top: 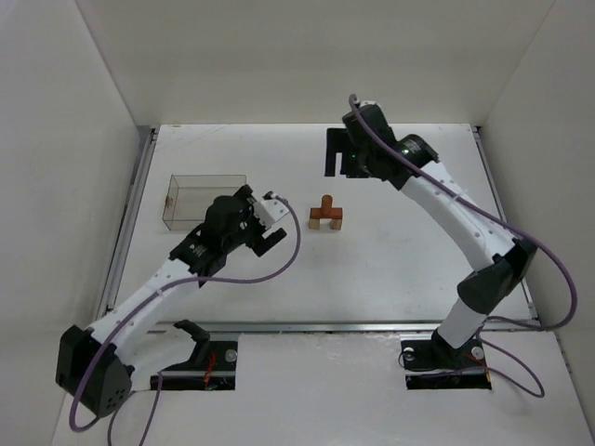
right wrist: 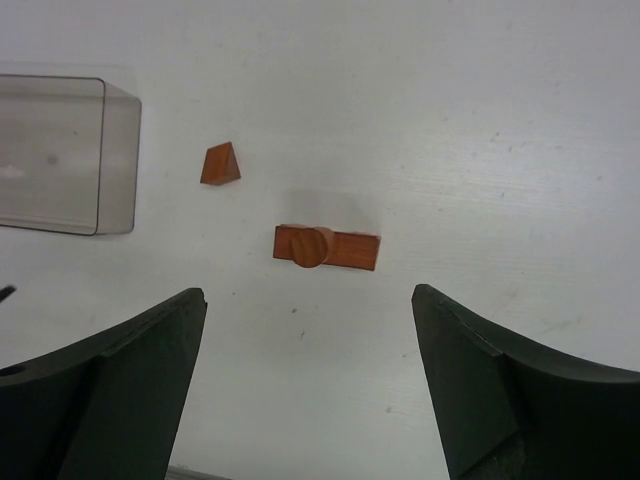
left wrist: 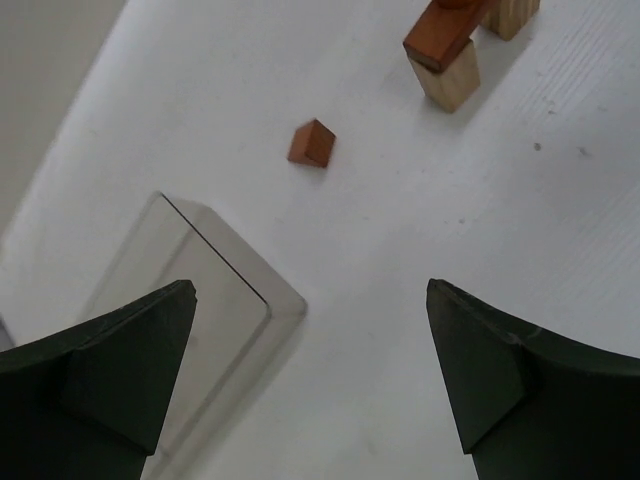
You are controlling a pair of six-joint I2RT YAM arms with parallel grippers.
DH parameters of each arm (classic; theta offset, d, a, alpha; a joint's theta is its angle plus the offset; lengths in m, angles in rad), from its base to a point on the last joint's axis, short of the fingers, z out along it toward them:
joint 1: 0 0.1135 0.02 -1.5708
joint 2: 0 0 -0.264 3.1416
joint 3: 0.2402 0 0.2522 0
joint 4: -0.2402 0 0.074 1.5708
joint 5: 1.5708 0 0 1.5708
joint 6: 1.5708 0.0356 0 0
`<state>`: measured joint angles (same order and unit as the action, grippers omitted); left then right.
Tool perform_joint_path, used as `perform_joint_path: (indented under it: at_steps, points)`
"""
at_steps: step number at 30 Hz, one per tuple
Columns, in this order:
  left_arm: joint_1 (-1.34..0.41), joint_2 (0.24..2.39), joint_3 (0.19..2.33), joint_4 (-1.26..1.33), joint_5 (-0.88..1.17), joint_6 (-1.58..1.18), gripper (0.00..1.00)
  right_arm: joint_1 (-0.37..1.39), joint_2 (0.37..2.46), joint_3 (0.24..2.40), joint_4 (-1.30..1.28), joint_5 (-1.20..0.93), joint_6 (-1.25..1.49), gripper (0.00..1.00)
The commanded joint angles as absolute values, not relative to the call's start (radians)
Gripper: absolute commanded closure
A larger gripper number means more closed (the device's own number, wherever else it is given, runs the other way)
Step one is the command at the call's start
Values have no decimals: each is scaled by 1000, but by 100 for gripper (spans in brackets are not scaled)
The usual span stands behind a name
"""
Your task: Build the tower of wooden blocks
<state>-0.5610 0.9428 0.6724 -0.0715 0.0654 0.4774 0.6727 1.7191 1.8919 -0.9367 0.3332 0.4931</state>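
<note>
The reddish wedge block (left wrist: 312, 144) still lies loose beside the tower. My left gripper lowers outward next and turns its open fingers around the block.
The wood block tower (top: 325, 216) stands mid-table: a reddish-brown bar (right wrist: 345, 250) lies across light tan blocks (left wrist: 447, 78), with a round reddish piece (right wrist: 310, 247) on top. A loose reddish wedge block (left wrist: 312, 144) lies on the table between the tower and the clear box; it also shows in the right wrist view (right wrist: 220, 165). My left gripper (top: 272, 226) is open and empty, above the table just left of the tower (left wrist: 440, 40). My right gripper (top: 342, 156) is open and empty, raised behind the tower.
A clear plastic box (top: 204, 200) lies left of the tower, its corner under my left gripper (left wrist: 215, 280); it shows in the right wrist view (right wrist: 60, 150) too. White walls enclose the table on three sides.
</note>
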Motion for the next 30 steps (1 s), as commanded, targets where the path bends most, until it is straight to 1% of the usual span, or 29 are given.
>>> perform_joint_path:
  at_steps: [1,2,4,5,6,7,8,9,10,11,13,14,15,16,19,23,26,30]
  points:
    - [-543,1070,842,-158,132,910,0,592,1632,1916,-916,250,378,10]
    - [-531,1100,860,-158,153,984,0,572,1620,1916,-895,215,355,10]
    - [-476,1181,932,-172,279,1128,0,542,1589,1895,-873,135,298,10]
    - [-463,1212,966,-231,328,1279,0,519,1589,1872,-862,112,281,10]
    - [-454,1250,1006,-276,369,1349,0,508,1576,1861,-853,91,262,10]
    - [-442,1343,1107,-332,423,1420,0,508,1566,1849,-841,57,230,10]
    - [-442,1400,1168,-470,437,1484,0,494,1566,1826,-841,43,215,10]
    - [-431,1460,1237,-553,446,1605,0,479,1566,1815,-830,31,203,10]
    - [-420,1524,1309,-637,463,1668,0,469,1557,1806,-830,31,193,10]
    - [-399,1649,1456,-793,472,1722,2,454,1557,1805,-819,22,177,10]
    - [-377,1760,1582,-912,492,1867,2,434,1557,1781,-809,9,157,10]
    - [-368,1852,1680,-960,492,1914,4,423,1557,1781,-808,-6,143,10]
    - [-368,1891,1718,-1029,492,1955,4,404,1557,1781,-808,-17,134,10]
    - [-368,1923,1747,-1048,476,1983,5,393,1568,1781,-808,-17,133,10]
    - [-377,2031,1836,-1121,456,2049,5,353,1578,1790,-808,-40,114,10]
    - [-377,2117,1852,-1131,445,2108,5,304,1615,1790,-787,-92,104,10]
    - [-387,2170,1902,-1131,475,2108,5,281,1629,1813,-787,-110,95,10]
    - [-407,2238,1950,-1131,460,2085,5,261,1654,1822,-796,-120,95,10]
